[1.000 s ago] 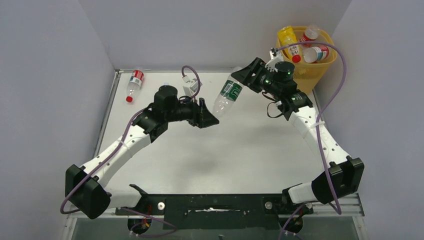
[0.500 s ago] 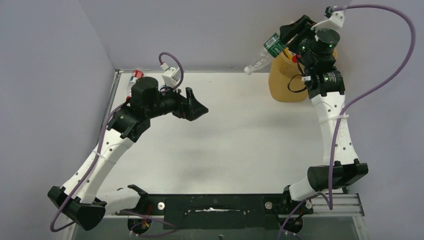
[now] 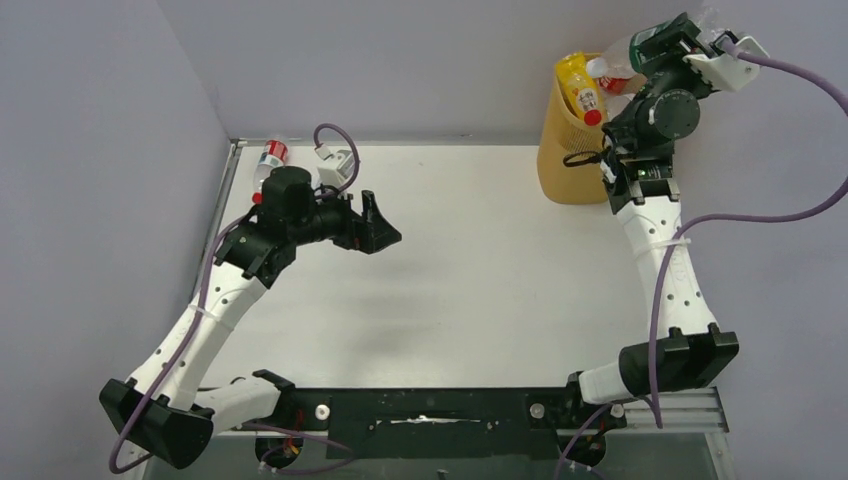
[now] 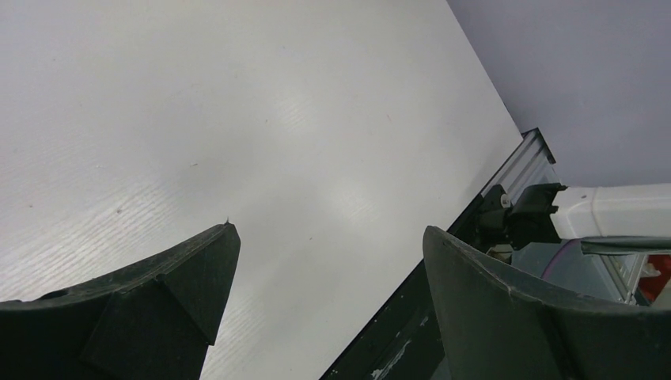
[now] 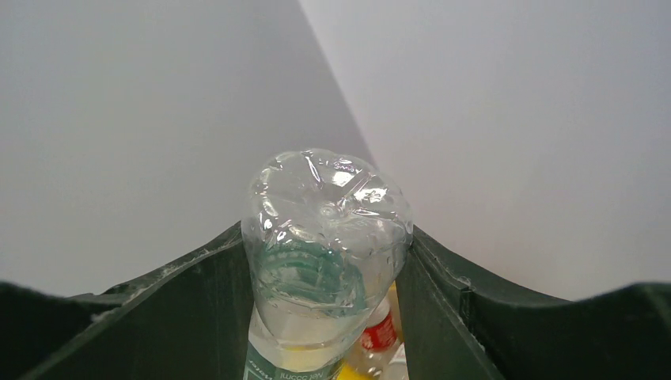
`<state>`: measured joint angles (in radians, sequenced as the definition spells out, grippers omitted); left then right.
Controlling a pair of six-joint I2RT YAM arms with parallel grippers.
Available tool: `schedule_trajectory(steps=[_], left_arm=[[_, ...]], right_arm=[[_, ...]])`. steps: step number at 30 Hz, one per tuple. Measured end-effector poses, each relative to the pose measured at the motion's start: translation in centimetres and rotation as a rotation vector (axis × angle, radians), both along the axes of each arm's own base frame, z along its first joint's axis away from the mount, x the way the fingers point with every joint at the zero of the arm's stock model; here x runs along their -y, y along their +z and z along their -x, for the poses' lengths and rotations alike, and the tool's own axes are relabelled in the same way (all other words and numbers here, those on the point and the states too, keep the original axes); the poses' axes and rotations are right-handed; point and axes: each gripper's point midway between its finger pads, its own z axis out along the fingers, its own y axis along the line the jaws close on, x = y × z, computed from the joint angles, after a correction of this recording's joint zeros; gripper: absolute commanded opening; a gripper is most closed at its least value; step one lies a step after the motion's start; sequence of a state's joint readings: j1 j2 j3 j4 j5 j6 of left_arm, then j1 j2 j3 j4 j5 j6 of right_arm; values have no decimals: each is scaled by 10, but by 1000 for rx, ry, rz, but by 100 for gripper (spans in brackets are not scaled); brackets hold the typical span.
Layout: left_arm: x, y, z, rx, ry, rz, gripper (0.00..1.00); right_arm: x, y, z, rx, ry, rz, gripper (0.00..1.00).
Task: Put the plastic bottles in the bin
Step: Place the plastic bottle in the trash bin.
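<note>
I will next move my right gripper toward the yellow bottle (image 3: 577,85) and down over the bin's opening, because the bottom of the bottle sticks out over the bin's edge by the side.
My right gripper (image 5: 326,237) is shut on a clear plastic bottle (image 5: 324,229) with a green label, whose ribbed base sticks out past the fingers. In the top view the right gripper (image 3: 662,42) is raised over the yellow-orange bin (image 3: 568,160) at the back right. A yellow bottle (image 3: 577,85) and a red-labelled one (image 3: 612,84) lie inside it. Another red-labelled bottle (image 3: 273,154) lies at the table's back left, partly behind my left arm. My left gripper (image 3: 385,228) hovers open and empty over the table (image 4: 328,231).
Grey walls enclose the table on three sides, and the bin stands in the back right corner beside one. A purple cable loops off each wrist. The right arm's base (image 4: 532,212) and the black front rail show in the left wrist view.
My left gripper opened, let go of the green-labelled bottle and drew back to the left. The right arm carried that bottle from mid-table up over the bin.
</note>
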<state>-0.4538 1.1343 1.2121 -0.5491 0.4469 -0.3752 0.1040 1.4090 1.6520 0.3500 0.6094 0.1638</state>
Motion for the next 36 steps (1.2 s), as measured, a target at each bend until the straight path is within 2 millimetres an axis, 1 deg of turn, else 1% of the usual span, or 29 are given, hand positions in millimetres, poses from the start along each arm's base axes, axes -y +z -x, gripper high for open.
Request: schedule_trajectory(steps=[3, 6, 13, 15, 16, 19, 22, 26, 31, 34, 36], left_arm=[[2, 0, 3, -8, -24, 12, 88], [6, -1, 5, -16, -49, 24, 87], [12, -11, 2, -53, -76, 21, 88], [13, -13, 1, -57, -79, 22, 88], [13, -14, 0, -59, -80, 22, 87], [13, -16, 0, -64, -81, 23, 88], [12, -18, -1, -69, -83, 21, 88], [11, -22, -4, -70, -82, 13, 87], [10, -23, -6, -72, -77, 11, 88], [10, -22, -6, -72, -80, 14, 88], [11, -24, -6, -72, -82, 16, 87]], right_arm=[[15, 5, 0, 50, -115, 1, 43], [26, -4, -11, 59, -212, 11, 45], [37, -52, -66, -48, -363, 42, 45], [38, -63, -78, -78, -384, 42, 45], [39, -66, -82, -84, -395, 35, 46], [41, -65, -92, -83, -417, 12, 48], [46, -61, -100, -75, -431, -22, 49], [54, -66, -112, -92, -407, -71, 49], [72, -87, -124, -151, -373, -124, 49], [79, -100, -133, -179, -332, -147, 49], [84, -106, -138, -187, -304, -166, 51]])
